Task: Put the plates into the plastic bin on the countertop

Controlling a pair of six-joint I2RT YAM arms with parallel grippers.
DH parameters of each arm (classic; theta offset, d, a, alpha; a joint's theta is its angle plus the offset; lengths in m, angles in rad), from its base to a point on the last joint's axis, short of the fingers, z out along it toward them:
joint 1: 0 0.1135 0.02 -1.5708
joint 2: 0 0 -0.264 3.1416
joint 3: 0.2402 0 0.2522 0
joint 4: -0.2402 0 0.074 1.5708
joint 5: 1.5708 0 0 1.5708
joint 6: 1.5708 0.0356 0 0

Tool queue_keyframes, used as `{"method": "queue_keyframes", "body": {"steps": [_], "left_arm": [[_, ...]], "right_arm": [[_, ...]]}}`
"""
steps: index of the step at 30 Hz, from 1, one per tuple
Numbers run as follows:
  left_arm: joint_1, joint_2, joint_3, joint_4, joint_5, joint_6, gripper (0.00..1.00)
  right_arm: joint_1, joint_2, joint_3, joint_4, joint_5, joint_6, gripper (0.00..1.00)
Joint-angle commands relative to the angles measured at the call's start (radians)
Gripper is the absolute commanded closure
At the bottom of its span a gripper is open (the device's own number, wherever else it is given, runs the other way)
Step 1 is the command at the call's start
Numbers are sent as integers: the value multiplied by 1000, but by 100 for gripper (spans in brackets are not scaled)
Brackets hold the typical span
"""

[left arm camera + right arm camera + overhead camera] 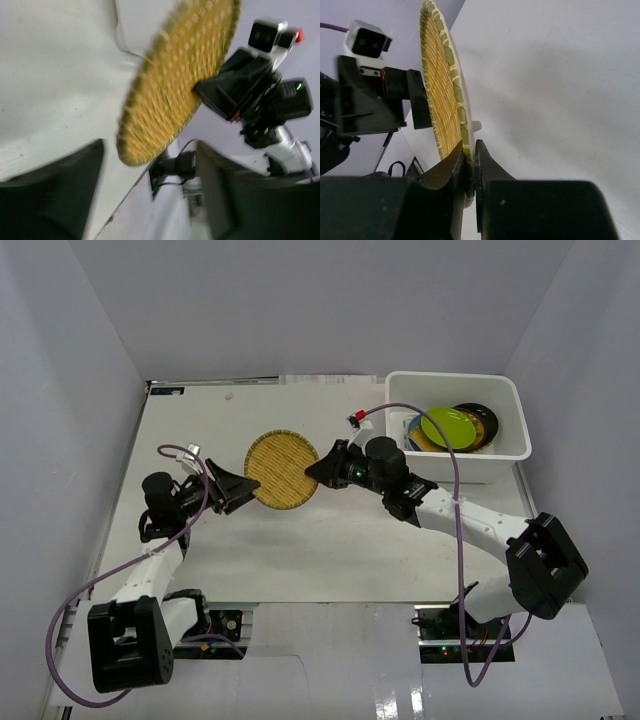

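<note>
The right gripper carries the bamboo plate [282, 468] over to the bin next, lowers it onto the lime green plate [448, 426] and releases it, because other plates already lie in there.
A round woven bamboo plate [282, 468] [175, 85] [442, 85] is held up above the countertop [330, 550], mid-table. My right gripper [318, 472] [470, 170] is shut on its right rim, and the rim is pinched between both fingers. My left gripper [245, 488] [150, 175] stands open at the plate's left edge, with its fingers wide apart and not touching the rim. The white plastic bin [455, 378] sits at the back right. In it lie a lime green plate [448, 426], a black plate [482, 420] and a light blue one [412, 432].
Pale grey walls enclose the table on the left, back and right. A purple cable [455, 490] arcs over the right arm toward the bin. The arm bases [205, 625] sit at the near edge.
</note>
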State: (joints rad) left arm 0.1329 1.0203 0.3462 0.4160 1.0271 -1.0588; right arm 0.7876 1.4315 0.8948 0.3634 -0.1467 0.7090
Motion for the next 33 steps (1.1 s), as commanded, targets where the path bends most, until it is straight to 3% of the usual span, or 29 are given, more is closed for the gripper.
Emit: {"method": "queue_keyframes", "body": {"steps": [1, 5, 8, 10, 17, 25, 30, 32, 33], "left_arm": [[-33, -55, 123, -147, 88, 155, 2], [-91, -107, 143, -227, 54, 267, 2], [-191, -138, 189, -395, -5, 422, 2], [-265, -147, 220, -474, -42, 518, 2], [-326, -174, 237, -528, -87, 553, 2], [-335, -146, 252, -546, -110, 559, 2], [-335, -151, 255, -557, -125, 565, 2], [-335, -146, 255, -559, -125, 565, 2], [-335, -144, 255, -560, -125, 566, 2]], "right_arm": [[-45, -70, 1, 3, 107, -34, 92], [-212, -163, 45, -66, 73, -46, 92], [-454, -209, 108, -158, 82, -83, 92], [-549, -204, 136, -202, 78, -100, 92], [-893, -169, 128, -264, 70, -100, 92], [-955, -7, 133, -297, 88, -117, 92], [-955, 55, 174, -357, 45, -143, 85], [-955, 49, 171, -389, 90, -144, 72], [-955, 29, 170, -399, 128, -146, 51]]}}
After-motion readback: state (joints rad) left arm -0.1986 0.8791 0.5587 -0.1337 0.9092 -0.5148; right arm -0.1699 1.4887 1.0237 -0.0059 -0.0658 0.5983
